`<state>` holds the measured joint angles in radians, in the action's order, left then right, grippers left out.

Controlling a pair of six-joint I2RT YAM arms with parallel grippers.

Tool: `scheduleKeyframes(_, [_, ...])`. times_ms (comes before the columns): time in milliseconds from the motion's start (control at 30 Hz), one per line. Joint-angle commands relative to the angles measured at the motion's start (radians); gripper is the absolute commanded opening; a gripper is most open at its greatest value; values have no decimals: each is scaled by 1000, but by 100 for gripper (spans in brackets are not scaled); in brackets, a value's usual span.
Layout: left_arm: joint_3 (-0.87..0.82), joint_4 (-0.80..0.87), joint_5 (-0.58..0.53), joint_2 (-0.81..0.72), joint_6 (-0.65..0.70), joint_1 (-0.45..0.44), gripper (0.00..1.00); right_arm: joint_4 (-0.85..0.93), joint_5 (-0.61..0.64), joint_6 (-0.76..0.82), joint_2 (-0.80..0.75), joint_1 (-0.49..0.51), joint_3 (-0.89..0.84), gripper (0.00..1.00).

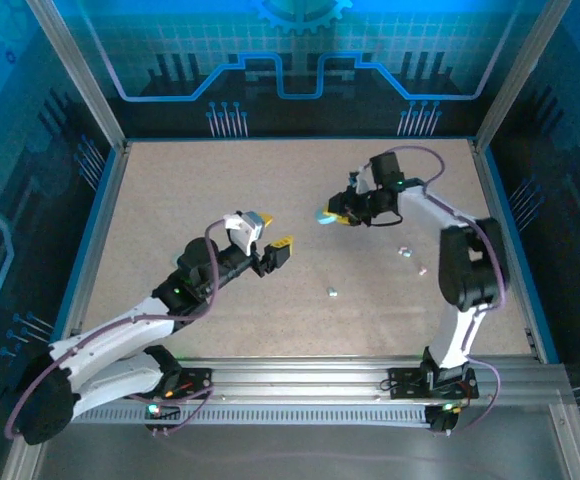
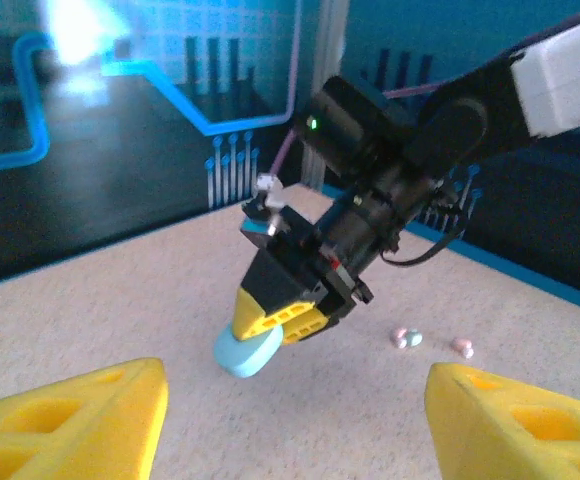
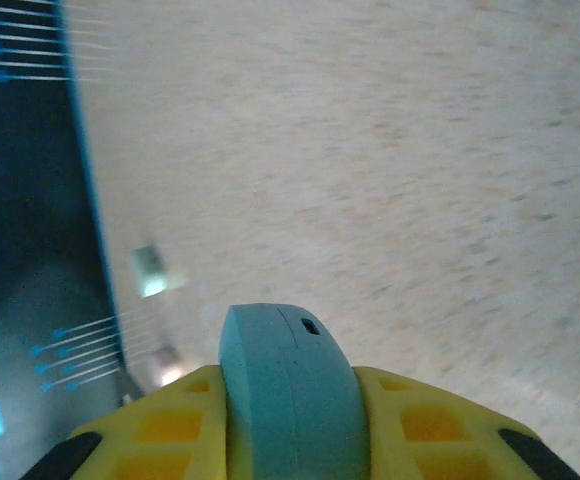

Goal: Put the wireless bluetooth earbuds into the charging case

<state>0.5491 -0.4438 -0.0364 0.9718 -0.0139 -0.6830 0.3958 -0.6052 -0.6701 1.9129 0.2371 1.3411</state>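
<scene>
The closed charging case is still hanging above the table, so I will next move my right gripper down toward the bare tabletop under the case [image 1: 321,226] and let go of it there.
The charging case [image 1: 323,216] is a light-blue oval pebble with its lid closed. My right gripper [image 1: 336,213] is shut on it and holds it well above the table at centre right. In the right wrist view the case [image 3: 285,385] sits edge-on between the yellow fingers [image 3: 420,425], seam and small port facing up. The left wrist view shows the case [image 2: 247,351] sticking out below the right gripper [image 2: 285,315]. Tiny pale earbuds lie loose on the table: a pair [image 1: 405,251], one [image 1: 422,268] and one [image 1: 332,292]. My left gripper [image 1: 269,232] is open and empty, left of the case.
The speckled beige table [image 1: 220,180] is walled by a blue-lit enclosure with metal posts [image 1: 75,70]. In the left wrist view the pair of small pieces [image 2: 408,338] and a pinkish one [image 2: 461,347] lie beyond my right fingertip [image 2: 520,420]. The right arm [image 1: 465,270] rises along the right side.
</scene>
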Motion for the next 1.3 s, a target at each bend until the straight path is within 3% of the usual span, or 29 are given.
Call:
scheduleKeyframes(0, [64,264,-125,-52,-83,14,72,-82,42,4,94,15,93,17])
scheduleKeyframes(300, [98,491,-176,-135,-177,79,74,-94,96,1,241,38,194,22])
scheduleKeyframes(533, [145,651,-220,-101,-257,151,74,-28,113,40,294,40,222,25])
scheduleKeyframes(1267, [223,780,-188,26,-367,288,75,156,230,183,176,5,229,59])
